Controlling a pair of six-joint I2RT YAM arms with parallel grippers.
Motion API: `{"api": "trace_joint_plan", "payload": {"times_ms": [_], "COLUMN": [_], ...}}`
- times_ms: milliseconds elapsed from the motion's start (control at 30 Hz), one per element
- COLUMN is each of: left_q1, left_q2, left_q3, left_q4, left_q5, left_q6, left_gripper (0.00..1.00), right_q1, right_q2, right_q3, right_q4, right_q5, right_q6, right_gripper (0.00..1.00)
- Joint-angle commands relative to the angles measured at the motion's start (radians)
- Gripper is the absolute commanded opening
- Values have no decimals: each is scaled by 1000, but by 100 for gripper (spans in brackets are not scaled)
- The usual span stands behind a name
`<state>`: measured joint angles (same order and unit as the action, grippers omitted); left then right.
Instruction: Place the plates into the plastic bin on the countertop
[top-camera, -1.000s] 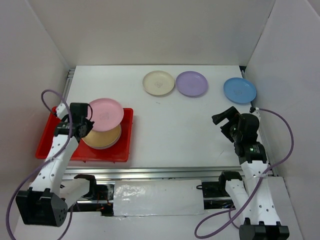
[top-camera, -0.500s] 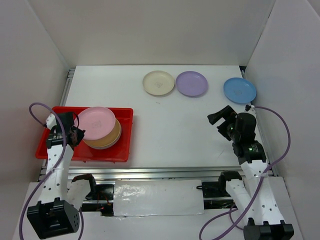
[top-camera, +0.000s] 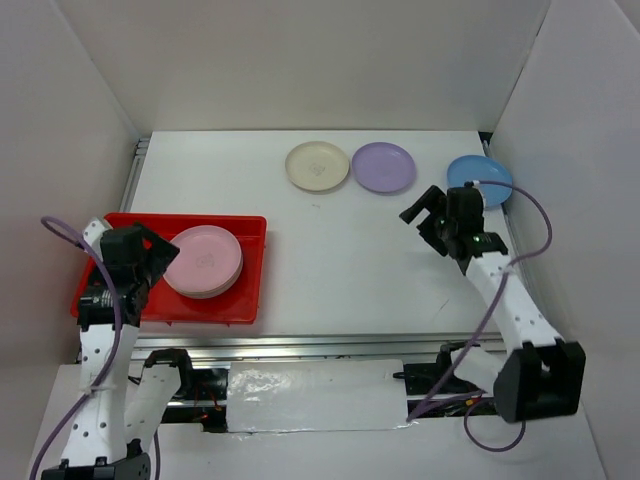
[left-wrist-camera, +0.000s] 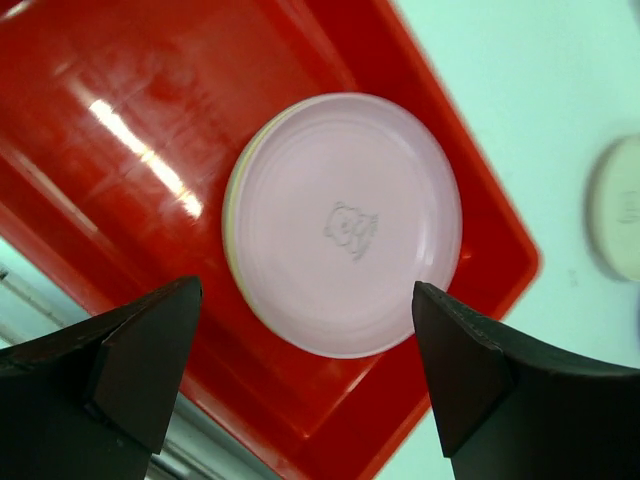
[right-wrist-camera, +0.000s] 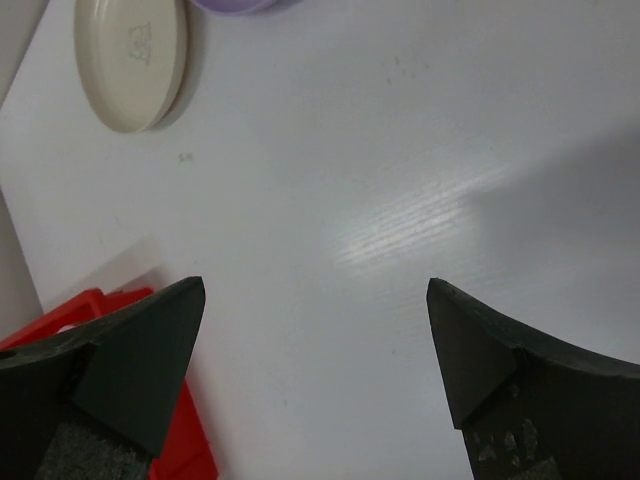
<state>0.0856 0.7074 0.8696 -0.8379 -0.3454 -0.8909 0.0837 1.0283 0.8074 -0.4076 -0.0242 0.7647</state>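
Observation:
The purple plate's rim facing the blue plate (top-camera: 413, 172) is on the side of the purple plate nearest the right gripper's open fingers, so the robot will next move that gripper outward and down to close on it.
The red plastic bin (top-camera: 105, 300) sits at the countertop's (top-camera: 340, 270) left front. In it a pink plate (top-camera: 205, 260) lies flat on a stack; a yellowish rim (left-wrist-camera: 232, 215) shows beneath it. My left gripper (top-camera: 152, 262) hovers open just left of the stack, jaws wide above the pink plate (left-wrist-camera: 345, 225), nothing held. Cream (top-camera: 318, 166), purple (top-camera: 383, 167) and blue (top-camera: 480, 181) plates lie along the back. My right gripper (top-camera: 420, 228) is open and empty over bare countertop, just left of the blue plate, whose near edge the arm covers.
White walls close in the left, back and right sides. A silver rail (top-camera: 320, 345) runs along the near edge. The right wrist view shows the cream plate (right-wrist-camera: 130, 60) far ahead and a corner of the bin (right-wrist-camera: 50, 322).
My left gripper opened and let the pink plate drop flat onto the stack in the bin, then drew back left. The right arm swung toward the back, close to the blue plate.

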Motion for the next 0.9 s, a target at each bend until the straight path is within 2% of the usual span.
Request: {"api": "trace_joint_plan", "payload": {"times_ms": [0,67,100,167,233,433,667,867], "left_q1": [-13,-32,-41,-76,-163,-297,-357,-376], "left_q2": [-29,-34,-25,21,36,4,43,37], "left_q3": [75,60,48,52,58,77,111,72], "left_q4": [-6,52,81,80,68,86,69,85], "left_q5": [46,159,239,269,244,217,177,171], "left_q6": [61,134,153,196,214,231,253,253], "left_gripper": [99,99,99,99,99,99,99,99], "right_q1": [-25,-36,-36,-48,-70,-117,-127,-113], "right_q2": [172,327,328,517,625,844,1095,1230], "right_q3": [122,206,238,329,375,533,830,1016], "right_q4": [108,121,118,115,150,202,67,-37], "right_q5": [21,48,61,86,43,29,-19,-17], "right_q6": [-5,7,13,39,82,139,154,145], "right_gripper": [100,100,100,100,100,100,98,89]}}
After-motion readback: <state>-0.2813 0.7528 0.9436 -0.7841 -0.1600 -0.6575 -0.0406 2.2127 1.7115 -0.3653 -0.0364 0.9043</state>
